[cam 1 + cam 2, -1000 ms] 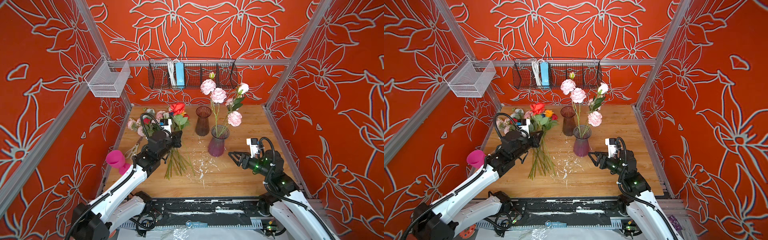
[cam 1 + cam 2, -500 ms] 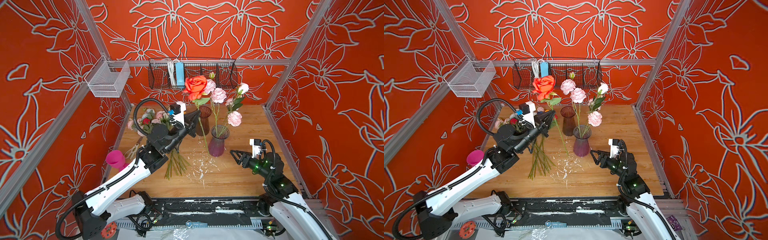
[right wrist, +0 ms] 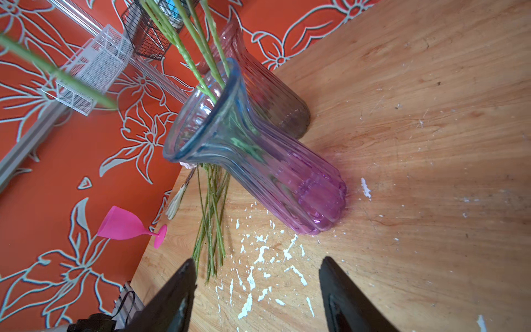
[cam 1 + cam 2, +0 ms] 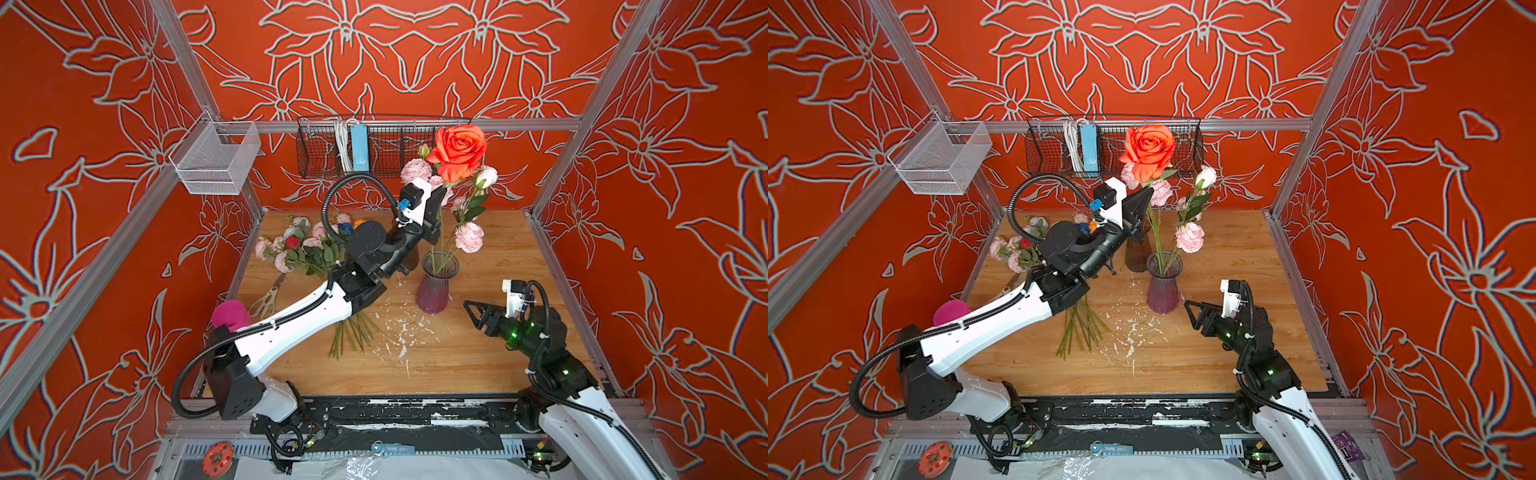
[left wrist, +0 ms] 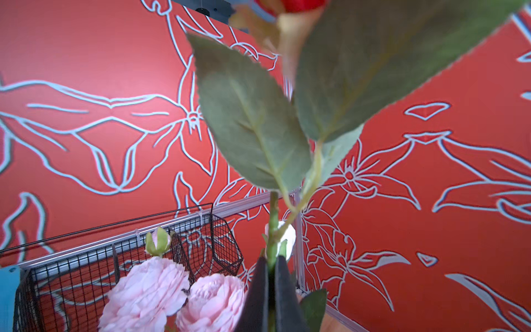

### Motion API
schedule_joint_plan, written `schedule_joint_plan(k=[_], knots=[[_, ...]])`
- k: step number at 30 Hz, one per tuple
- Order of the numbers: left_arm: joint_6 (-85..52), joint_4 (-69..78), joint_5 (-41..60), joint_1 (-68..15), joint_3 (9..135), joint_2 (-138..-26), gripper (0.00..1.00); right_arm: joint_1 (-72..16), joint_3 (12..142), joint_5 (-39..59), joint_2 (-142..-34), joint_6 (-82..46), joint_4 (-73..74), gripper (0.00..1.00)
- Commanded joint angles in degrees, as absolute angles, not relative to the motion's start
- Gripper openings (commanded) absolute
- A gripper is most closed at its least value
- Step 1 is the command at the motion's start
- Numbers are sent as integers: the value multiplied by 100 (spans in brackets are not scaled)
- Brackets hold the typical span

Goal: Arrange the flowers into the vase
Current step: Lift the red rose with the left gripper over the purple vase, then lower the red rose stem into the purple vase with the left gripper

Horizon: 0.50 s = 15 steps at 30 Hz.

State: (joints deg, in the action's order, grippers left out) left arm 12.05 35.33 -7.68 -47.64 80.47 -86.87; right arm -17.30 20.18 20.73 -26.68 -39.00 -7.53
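My left gripper holds the rose's green stem, and the stem's cut end is still in the air. Next it will lower the stem into the purple vase's opening (image 4: 441, 263) and let go of it there.
My left gripper (image 4: 435, 204) (image 4: 1147, 195) (image 5: 271, 260) is shut on the green stem of a red-orange rose (image 4: 457, 151) (image 4: 1150, 151), held high above the table near the purple glass vase (image 4: 436, 286) (image 4: 1164, 286) (image 3: 258, 161). In the right wrist view the rose's cut stem end (image 3: 109, 103) hangs in the air beside the vase's mouth. Pink flowers (image 4: 469, 237) (image 5: 143, 293) stand in the vase. The other flowers (image 4: 307, 245) lie in a bunch at the left back. My right gripper (image 4: 471, 307) (image 4: 1190, 307) (image 3: 257, 260) is open and empty, low on the table right of the vase.
A brownish glass vase (image 4: 1137, 253) (image 3: 267, 95) stands just behind the purple one. Scissors (image 4: 266, 301) and a pink goblet (image 4: 230, 316) (image 3: 123, 222) sit at the table's left edge. A black wire basket (image 4: 374, 145) and a white mesh basket (image 4: 216, 162) hang on the walls.
My left arm has lifted the rose out of the bunch and swung it up and right to the vase. My right gripper stayed near the vase and opened a little.
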Motion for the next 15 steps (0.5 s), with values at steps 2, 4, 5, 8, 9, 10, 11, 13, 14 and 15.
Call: schedule_joint_plan(k=[2,4,5,8,9,10,11,13,14,15], knots=[[1389,3892,-1006,-4772,8192,-9011,0,-1714,2179,1853,-2635,-3737,-997,70],[1252,3829,-1049,-4772,8099,-9052,0,-1714,2191,1798,-2602,-3700,-1110,70],[1187,3851,-1099,-4772,8023,-9054,0,-1718,2174,1789,-2586,-3692,-1132,70],[1019,3975,-1245,-4772,7729,-9079,0,-1718,2128,1774,-2531,-3697,-1122,70],[903,3961,-1294,-4772,7632,-9071,0,-1714,2102,1761,-2523,-3699,-1099,70],[807,3927,-1301,-4772,7528,-9053,0,-1714,2109,1750,-2531,-3678,-1096,70],[683,3885,-1340,-4771,7442,-9029,0,-1718,2120,1731,-2548,-3666,-1115,70],[448,3748,-1322,-4772,7245,-8979,0,-1718,2139,1688,-2603,-3633,-1149,70],[377,3729,-1323,-4777,7169,-8976,0,-1714,2145,1685,-2630,-3628,-1145,70],[293,3691,-1344,-4781,7078,-8960,0,-1714,2152,1684,-2654,-3615,-1146,70]])
